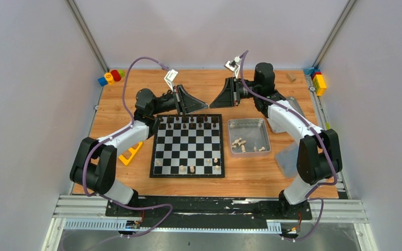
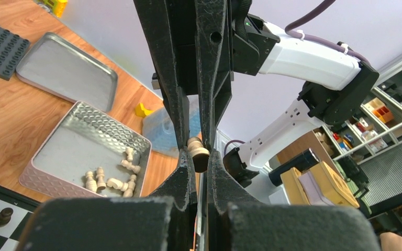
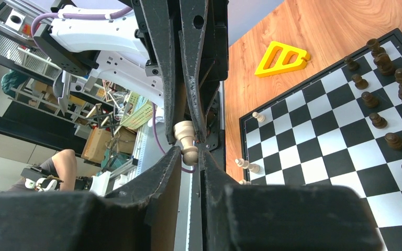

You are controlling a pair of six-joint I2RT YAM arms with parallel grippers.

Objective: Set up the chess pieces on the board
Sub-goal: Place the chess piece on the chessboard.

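Note:
My right gripper is to move back and down next, with its fingers turning downward, onto the dark square beside the near cream pieces, because that square is empty, and let go of the cream piece.
The board [image 1: 188, 147] lies at mid-table, with dark chess pieces [image 1: 188, 123] along its far rows and a few cream ones [image 1: 192, 169] along the near row. My left gripper [image 1: 207, 107] and right gripper [image 1: 211, 103] meet tip to tip above the board's far right corner. One cream piece [image 2: 197, 150] lies between both pairs of fingertips. Its dark base faces the left wrist camera. Its round head [image 3: 190, 153] sits in my right gripper [image 3: 190, 152]. My left gripper [image 2: 198, 157] is closed on the base end. The dark pieces [image 3: 387, 73] also show in the right wrist view.
A silver tin [image 1: 248, 122] right of the board holds several loose cream pieces [image 1: 241, 144]. Its flat lid [image 2: 65, 73] lies farther right. A blue-grey plate [image 1: 288, 159], a yellow shape [image 1: 130, 154] and coloured bricks [image 1: 111, 77] sit around the edges.

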